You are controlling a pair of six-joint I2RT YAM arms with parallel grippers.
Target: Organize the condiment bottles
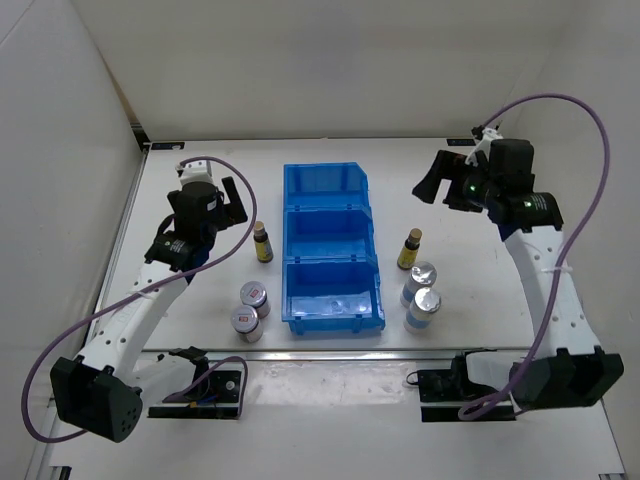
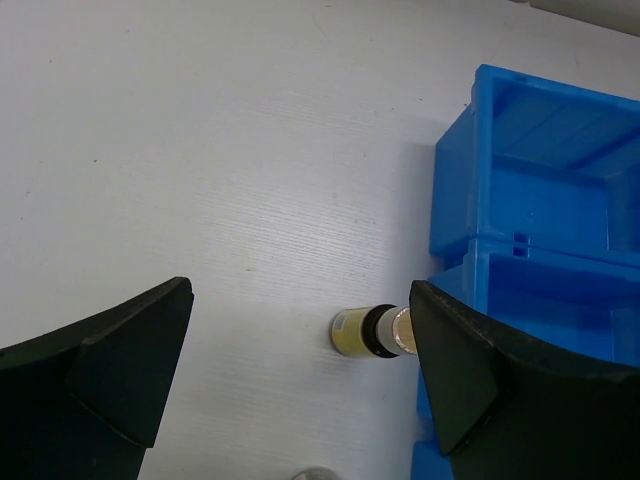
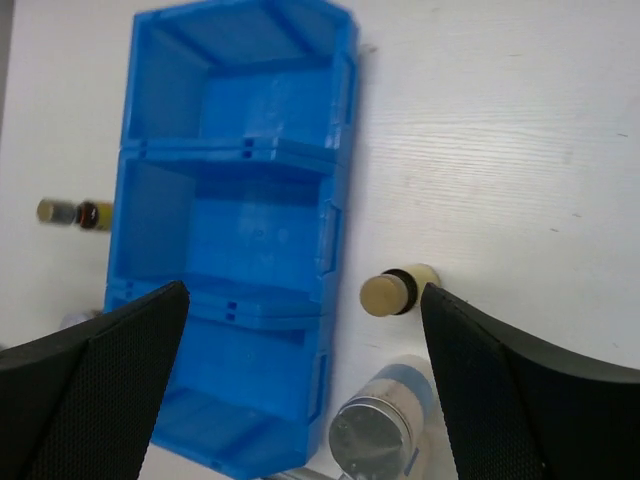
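Observation:
I will move my right gripper down and back toward the blue-white jars, around the neck of the slim dark-brown bottle (image 1: 412,243) (image 3: 404,281), because the bottle is standing upright next to the jars.
Two slim dark-brown bottles with yellow labels stand upright, one left of the bin (image 1: 262,242) and one right of it (image 1: 410,248). Two short silver-lidded jars with red marks (image 1: 253,297) (image 1: 245,322) stand at the front left. Two blue-white jars (image 1: 420,283) (image 1: 424,307) stand at the front right. My left gripper (image 1: 232,200) is open and empty, above and behind the left bottle (image 2: 372,332). My right gripper (image 1: 430,178) is open and empty, high behind the right bottle (image 3: 395,291) and a blue-white jar (image 3: 378,430).
A blue three-compartment bin (image 1: 330,250) lies in the middle of the white table, long axis front to back. It also shows in the left wrist view (image 2: 540,200) and the right wrist view (image 3: 235,150). White walls enclose the table at left, back and right.

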